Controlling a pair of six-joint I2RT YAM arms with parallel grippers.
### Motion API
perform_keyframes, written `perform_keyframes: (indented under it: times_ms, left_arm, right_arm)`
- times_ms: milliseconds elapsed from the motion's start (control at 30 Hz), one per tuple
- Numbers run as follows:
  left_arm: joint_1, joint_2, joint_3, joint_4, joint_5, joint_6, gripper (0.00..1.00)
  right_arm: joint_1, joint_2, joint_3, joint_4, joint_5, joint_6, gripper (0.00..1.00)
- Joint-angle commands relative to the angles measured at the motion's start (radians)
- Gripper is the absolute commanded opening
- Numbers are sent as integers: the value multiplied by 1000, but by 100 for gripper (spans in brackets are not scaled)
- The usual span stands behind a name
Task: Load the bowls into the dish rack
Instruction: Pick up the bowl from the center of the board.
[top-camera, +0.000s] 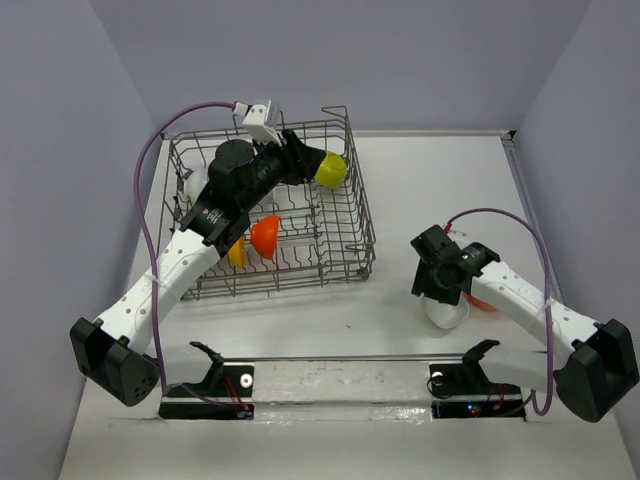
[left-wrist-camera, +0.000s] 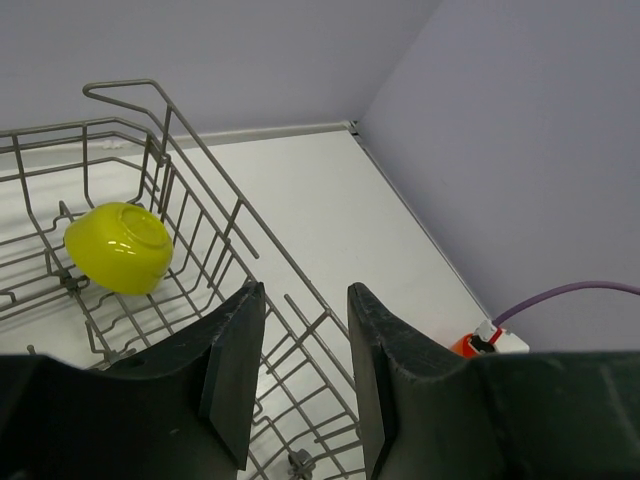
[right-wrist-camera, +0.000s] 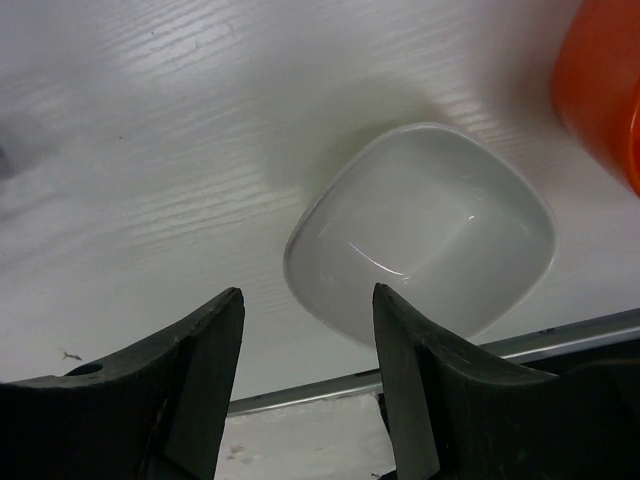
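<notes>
The robot's right gripper should move toward the dish rack (top-camera: 345, 215) and down, until its fingers are on both sides of the white bowl's near rim.
The grey wire dish rack (top-camera: 345, 215) stands at the back left and holds a lime green bowl (top-camera: 331, 170), a red-orange bowl (top-camera: 265, 236), an orange-yellow bowl (top-camera: 237, 252) and a white bowl (top-camera: 196, 182). My left gripper (left-wrist-camera: 305, 310) is open and empty above the rack (left-wrist-camera: 200, 170), with the lime green bowl (left-wrist-camera: 118, 247) lying in the rack to its right. My right gripper (right-wrist-camera: 305, 320) is open over the table, just above a squarish white bowl (right-wrist-camera: 425, 245). This bowl (top-camera: 445, 312) sits under the right arm. A red-orange bowl (right-wrist-camera: 600, 90) lies beside it.
A metal rail (top-camera: 340, 358) with black brackets runs along the near table edge. Purple cables loop from both arms. Grey walls close the table at the back and both sides.
</notes>
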Motion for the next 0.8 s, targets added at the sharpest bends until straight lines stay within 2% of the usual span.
perform_keyframes:
  times_ms: [0,267,767]
  left_arm:
    - [-6,-37,-5,36,13,12,48]
    - [-7,-37,-16,41,13,12,48]
    - [-7,-31,-16,38,10,16,48]
  right_arm:
    - [1,56,-7,69,-18,-12,60]
    - [-9,142,9,123,-30,-38,59]
    - [-47,202,-12,181,-61,-75,45]
